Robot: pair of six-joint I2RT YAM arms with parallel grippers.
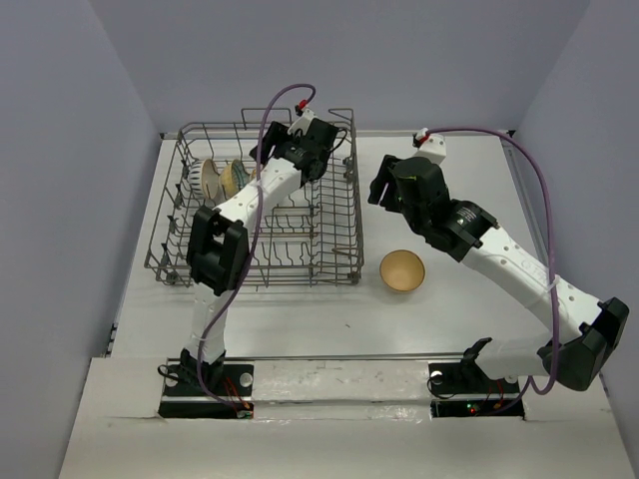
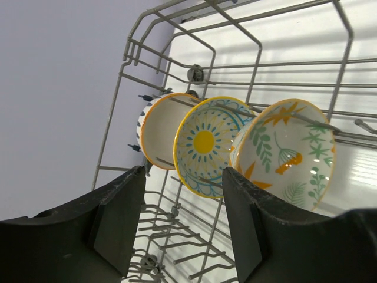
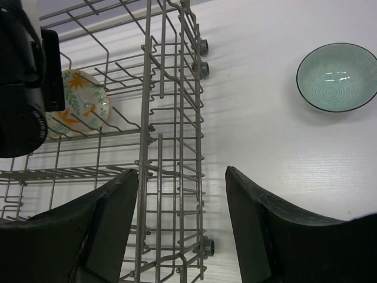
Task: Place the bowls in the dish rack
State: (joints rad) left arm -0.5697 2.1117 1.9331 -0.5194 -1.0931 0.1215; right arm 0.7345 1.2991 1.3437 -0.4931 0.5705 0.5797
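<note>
My right gripper is above the tan bowl, which is nearer my base, so it needs to move back and down onto the tan bowl's rim farthest from the rack.
The dish rack stands at the left of the table. Three bowls stand on edge between its tines: a white-and-tan one, a yellow and blue floral one and a leaf-patterned one. My left gripper hangs open above the rack, with nothing between its fingers. A plain tan bowl sits upright on the table right of the rack. A pale teal bowl lies on the table beyond it, hidden in the top view. My right gripper is open and empty above the rack's right wall.
The left arm stretches across the rack, and its wrist shows at the left of the right wrist view. The right arm crosses the right half of the table. Grey walls enclose the table on three sides.
</note>
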